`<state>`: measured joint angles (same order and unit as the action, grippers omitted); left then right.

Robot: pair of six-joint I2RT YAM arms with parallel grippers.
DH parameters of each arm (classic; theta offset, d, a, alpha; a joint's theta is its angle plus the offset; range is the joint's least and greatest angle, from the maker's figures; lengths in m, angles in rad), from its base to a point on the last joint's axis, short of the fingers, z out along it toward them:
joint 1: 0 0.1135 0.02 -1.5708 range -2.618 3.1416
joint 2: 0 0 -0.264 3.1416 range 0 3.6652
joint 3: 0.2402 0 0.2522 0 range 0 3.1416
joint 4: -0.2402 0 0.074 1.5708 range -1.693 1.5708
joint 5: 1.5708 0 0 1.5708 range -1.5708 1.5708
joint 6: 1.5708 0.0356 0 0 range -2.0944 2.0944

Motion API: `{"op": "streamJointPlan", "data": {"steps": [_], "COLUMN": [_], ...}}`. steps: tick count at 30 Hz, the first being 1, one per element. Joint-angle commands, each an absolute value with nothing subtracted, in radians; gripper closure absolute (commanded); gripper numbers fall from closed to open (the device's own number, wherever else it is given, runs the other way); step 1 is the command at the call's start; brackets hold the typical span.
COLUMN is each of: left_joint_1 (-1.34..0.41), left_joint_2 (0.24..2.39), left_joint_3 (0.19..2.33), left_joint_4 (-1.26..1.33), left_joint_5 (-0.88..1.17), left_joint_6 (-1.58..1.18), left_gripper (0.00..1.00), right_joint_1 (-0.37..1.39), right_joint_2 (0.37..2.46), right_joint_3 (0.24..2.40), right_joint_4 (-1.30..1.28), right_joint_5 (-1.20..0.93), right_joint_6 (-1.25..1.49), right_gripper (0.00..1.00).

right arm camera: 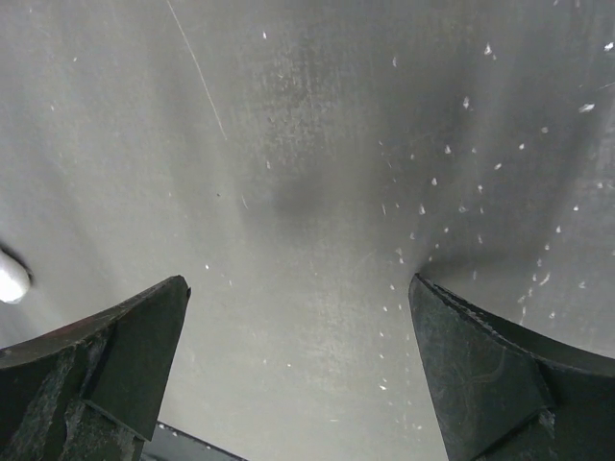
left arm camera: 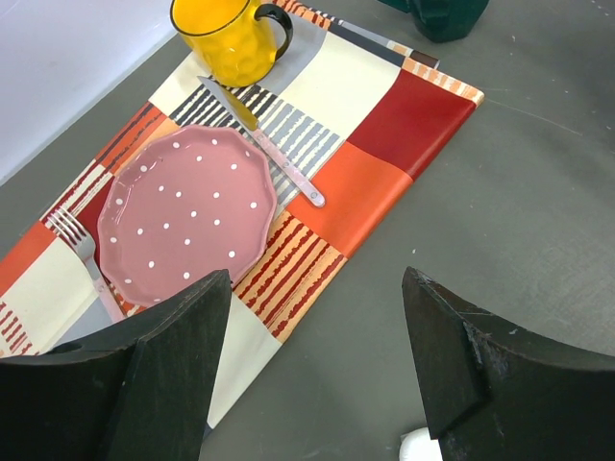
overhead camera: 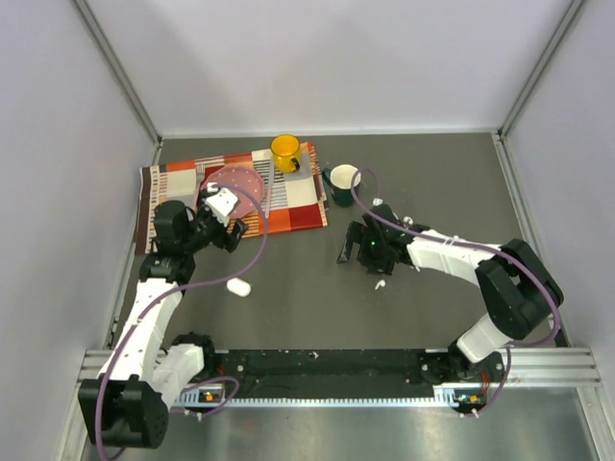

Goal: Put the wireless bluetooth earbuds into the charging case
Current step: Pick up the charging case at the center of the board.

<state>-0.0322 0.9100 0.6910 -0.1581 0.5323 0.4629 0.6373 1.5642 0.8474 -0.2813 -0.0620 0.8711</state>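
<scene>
The fingers of my right gripper are on either side of bare table, so I will swing that gripper to the right in the top view, to the table beneath its forearm.
The white pebble-shaped charging case (overhead camera: 238, 286) lies on the dark table in front of the left arm. A white rounded edge, probably this case, shows at the bottom of the left wrist view (left arm camera: 419, 448). One tiny white earbud (overhead camera: 380, 284) lies on the table just in front of the right gripper's wrist. Another small white bit (overhead camera: 378, 202) lies right beside the right gripper. My left gripper (overhead camera: 227, 229) is open and empty, above the placemat's near edge (left arm camera: 317, 317). My right gripper (overhead camera: 348, 244) is open and empty over bare table (right arm camera: 298, 317).
A checked placemat (overhead camera: 298, 206) at the back left holds a pink dotted plate (left arm camera: 183, 216), a fork (left arm camera: 82, 250), a knife (left arm camera: 269, 149) and a yellow mug (overhead camera: 285, 152). A dark green mug (overhead camera: 343, 182) stands beside the mat. A small white object (right arm camera: 10, 277) shows at the right wrist view's left edge.
</scene>
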Motion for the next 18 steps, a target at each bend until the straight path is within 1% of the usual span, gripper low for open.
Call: {"op": "streamJointPlan", "data": {"steps": [1,2,4,5,8,9,11,12,13,16,18], "left_joint_1": [-0.038,-0.038,-0.038,-0.038,-0.040,-0.040,-0.041,-0.041,-0.041,-0.043,-0.043], "left_joint_2": [0.914,0.914,0.916,0.916,0.925,0.927,0.928,0.930,0.930,0.930,0.925], "left_joint_3": [0.680,0.680,0.681,0.683,0.687,0.689,0.692,0.693,0.693,0.695,0.695], "left_joint_4": [-0.126,-0.127,-0.127,-0.127,-0.127,-0.130,-0.135,-0.135,-0.140,-0.138,-0.140], "left_joint_5": [0.525,0.523,0.525,0.523,0.541,0.541,0.543,0.543,0.543,0.540,0.538], "left_joint_6": [0.474,0.472,0.471,0.471,0.466,0.465,0.462,0.463,0.462,0.459,0.459], "left_gripper": [0.23,0.23,0.22,0.22,0.21,0.02,0.01,0.01,0.01,0.01,0.01], "right_joint_1": [0.649,0.647,0.647,0.643,0.603,0.547,0.477,0.406,0.372,0.260,0.235], "right_joint_2": [1.471,1.415,1.364,1.342,1.278,1.254,1.235,1.227,1.220,1.242,1.271], "right_joint_3": [0.862,0.858,0.847,0.848,0.861,0.864,0.859,0.856,0.856,0.857,0.879], "right_joint_4": [-0.299,-0.308,-0.354,-0.385,-0.483,-0.504,-0.549,-0.564,-0.571,-0.583,-0.607], "right_joint_5": [-0.015,0.027,0.081,0.160,0.263,0.276,0.281,0.284,0.282,0.246,0.261], "right_joint_6": [0.779,0.779,0.769,0.764,0.755,0.762,0.759,0.755,0.741,0.710,0.706], "right_gripper": [0.01,0.01,0.01,0.01,0.01,0.01,0.01,0.01,0.01,0.01,0.01]}}
